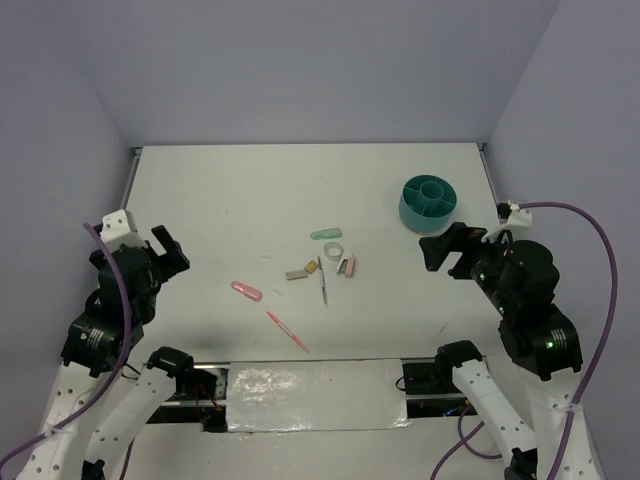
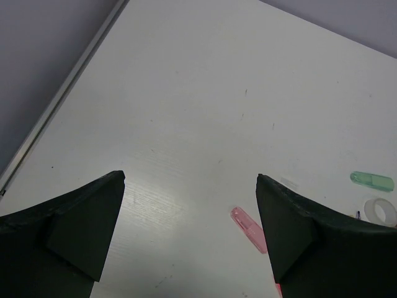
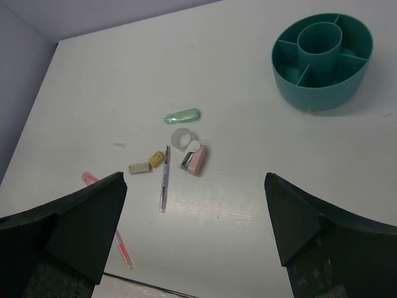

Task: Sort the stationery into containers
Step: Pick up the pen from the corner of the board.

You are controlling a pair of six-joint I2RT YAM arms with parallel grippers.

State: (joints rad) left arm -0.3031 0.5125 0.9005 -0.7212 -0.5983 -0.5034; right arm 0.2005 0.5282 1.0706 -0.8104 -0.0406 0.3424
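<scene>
The right gripper will next swing past the grey pen, then turn and go down to the middle (image 1: pixel 287 331) (image 3: pixel 118 235) of the thin pink pen, which lies at a slant.
The stationery lies in a loose cluster mid-table: a mint-green capsule (image 1: pixel 327 235), a white tape ring (image 1: pixel 334 252), a small pink stapler-like piece (image 1: pixel 349 266), a slim grey pen (image 1: pixel 323 283), a grey-tan block (image 1: pixel 296 274), a pink capsule (image 1: pixel 246 291) and a thin pink pen (image 1: pixel 287 332). The teal divided cup (image 1: pixel 415 215) stands at the far right with its compartments showing nothing inside (image 3: pixel 313 93). My left gripper (image 1: pixel 170 250) hovers open, left of the pink capsule (image 2: pixel 248 228). My right gripper (image 1: pixel 445 250) hangs open just in front of the cup, looking over the cluster (image 3: pixel 164 179).
A small yellow block (image 1: pixel 311 267) lies beside the grey-tan one. A shiny taped strip (image 1: pixel 315 397) runs along the near edge between the arm bases. Purple walls close off the back and both sides. Purple cables loop off each arm.
</scene>
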